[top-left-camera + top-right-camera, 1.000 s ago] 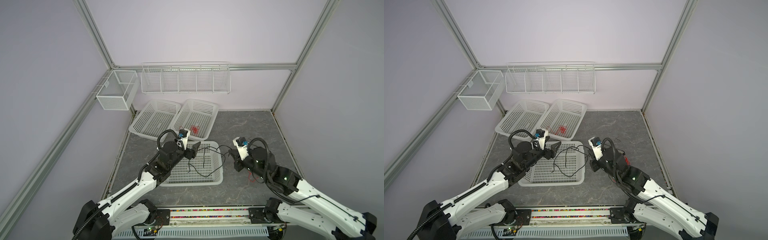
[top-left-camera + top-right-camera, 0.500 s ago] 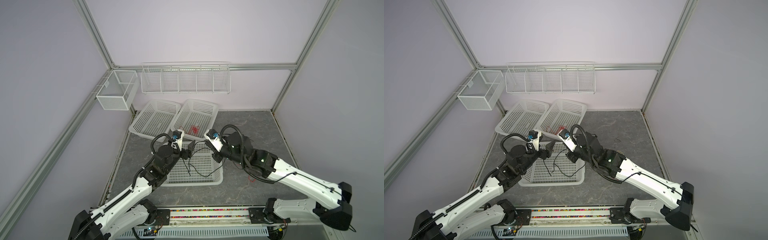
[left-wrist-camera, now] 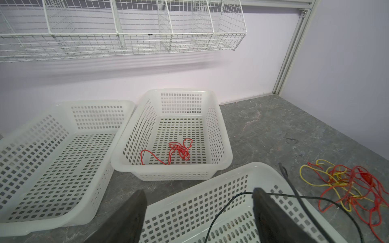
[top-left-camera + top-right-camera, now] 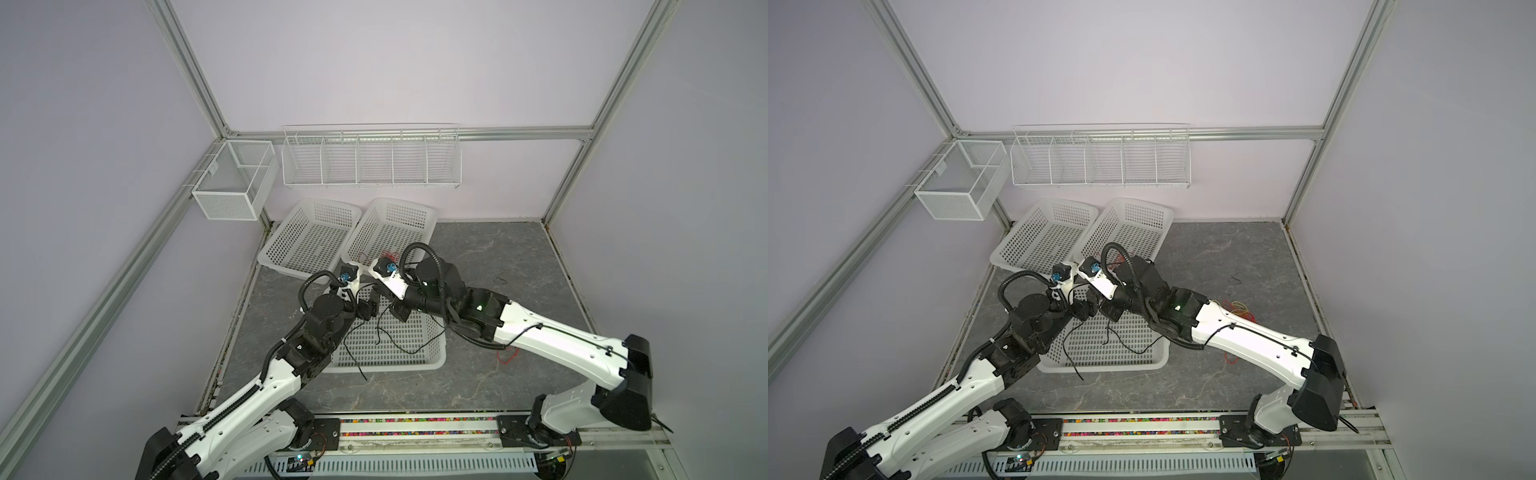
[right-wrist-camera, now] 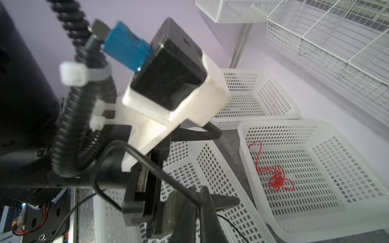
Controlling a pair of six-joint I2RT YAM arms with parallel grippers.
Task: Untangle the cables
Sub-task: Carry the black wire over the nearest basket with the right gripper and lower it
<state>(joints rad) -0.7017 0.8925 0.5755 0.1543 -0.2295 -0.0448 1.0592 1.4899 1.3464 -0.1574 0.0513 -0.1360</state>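
The robot's right gripper is above the bottom of the near white basket, and it will move down toward it and release the black cable (image 4: 399, 341) where the cable's other loops lie.
A thin black cable (image 4: 399, 341) lies looped in the near white basket (image 4: 386, 366), one end trailing over its front rim. My right gripper (image 5: 197, 203) is shut on this cable, above the basket's far end (image 4: 395, 312). My left gripper (image 3: 197, 202) stands open right beside it (image 4: 371, 309); the black cable (image 3: 223, 207) curves through the gap next to one finger (image 3: 266, 212), untouched by the other. A red cable (image 3: 179, 149) lies bunched in the far right basket (image 3: 226, 160). A tangle of red and yellow cables (image 3: 345, 186) lies on the floor to the right (image 4: 1237, 308).
An empty white basket (image 4: 309, 243) stands at the far left beside the one holding the red cable. A wire rack (image 4: 370, 160) and a mesh box (image 4: 232, 185) hang on the walls. A small dark bit (image 4: 500, 279) lies on the grey floor at right.
My right arm has swung left across the near basket, carrying the black cable up to the left gripper. The left gripper drew back slightly and stayed open.
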